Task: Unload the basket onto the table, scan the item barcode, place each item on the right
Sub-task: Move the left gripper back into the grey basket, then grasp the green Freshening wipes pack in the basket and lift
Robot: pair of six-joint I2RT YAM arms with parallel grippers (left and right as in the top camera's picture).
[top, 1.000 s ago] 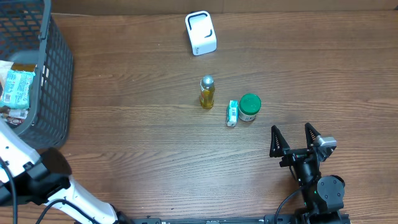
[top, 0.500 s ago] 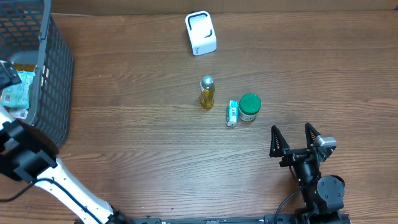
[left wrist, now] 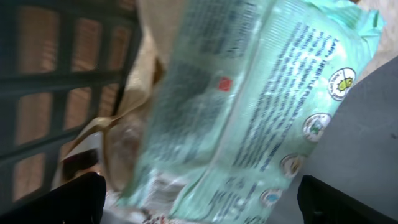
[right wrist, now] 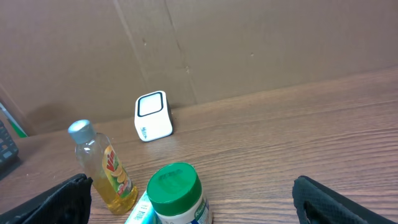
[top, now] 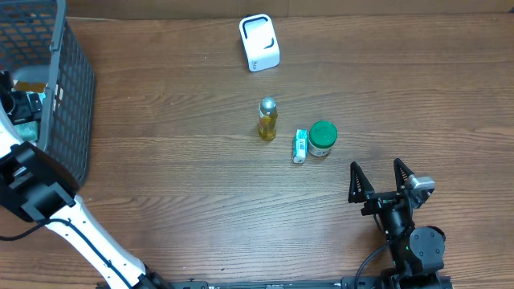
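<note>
Next, my left gripper will lower deeper into the basket (top: pixel 68 88) and close across the mint-green packet, since the packet lies below it with a finger at each side.
A mint-green packet (left wrist: pixel 249 106) with printed text lies in the dark mesh basket (top: pixel 68 88) at the table's left edge. My left gripper (left wrist: pixel 199 202) hangs just above it, open, one finger on each side and neither touching. In the overhead view the left gripper (top: pixel 20 106) sits inside the basket and hides most of the packet. The white scanner (top: pixel 259 42) stands at the back centre. My right gripper (top: pixel 377 178) rests open and empty near the front right, facing the scanner (right wrist: pixel 153 116).
Mid-table stand a yellow bottle (top: pixel 267 119), a green-lidded jar (top: pixel 322 138) and a small box (top: pixel 299 146). The jar (right wrist: pixel 177 196) is just ahead of my right fingers. Brown paper (left wrist: pixel 155 56) lies beside the packet, next to the basket wall (left wrist: pixel 56 93).
My left arm has swung from the front-left corner down into the basket and now covers the packet. The right arm and the items on the table have not moved.
</note>
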